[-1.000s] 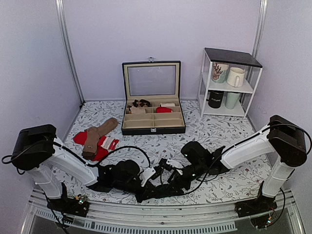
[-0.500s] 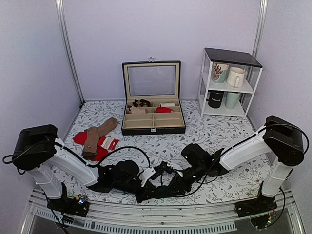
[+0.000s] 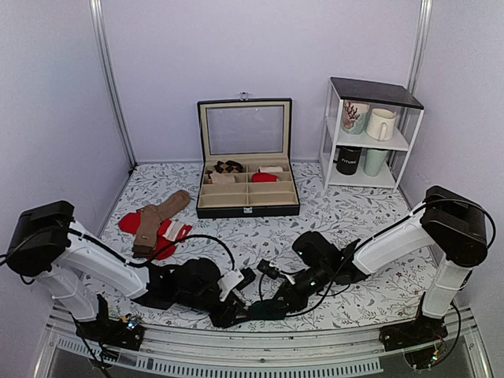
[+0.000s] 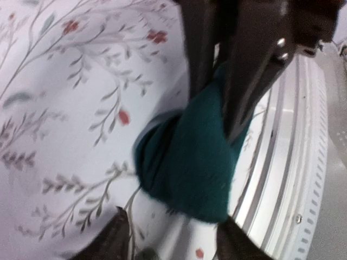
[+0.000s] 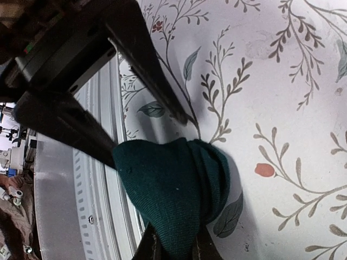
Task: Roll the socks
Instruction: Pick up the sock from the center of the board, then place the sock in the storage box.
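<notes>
My right gripper should next lift outward, then go down and release the bundle in the section of the box in front of the red roll (image 3: pixel 264 188), because that space is empty.
The socks (image 3: pixel 264 311) are a small dark teal bundle lying on the flowered cloth close to the table's front rail, seen larger in the wrist views (image 4: pixel 190 157) (image 5: pixel 173 189). My right gripper (image 5: pixel 173 249) is shut on the bundle's near end, pinching the fabric between its jaws; from above it sits just right of the bundle (image 3: pixel 277 303). My left gripper (image 4: pixel 173 241) stands open just short of the bundle, its fingers (image 5: pixel 146 70) spread on either side without holding it. In the top view it is just left of the socks (image 3: pixel 236 303).
The metal front rail (image 3: pixel 260 350) runs right beside the bundle. Tan-brown socks (image 3: pixel 153 220) lie over red socks (image 3: pixel 126 224) at the left. An open black divided box (image 3: pixel 247 206) stands mid-table at the back. A white shelf with mugs (image 3: pixel 370 134) is at the back right.
My left gripper has opened and let go of the socks and drawn a little left. My right gripper has closed on the bundle.
</notes>
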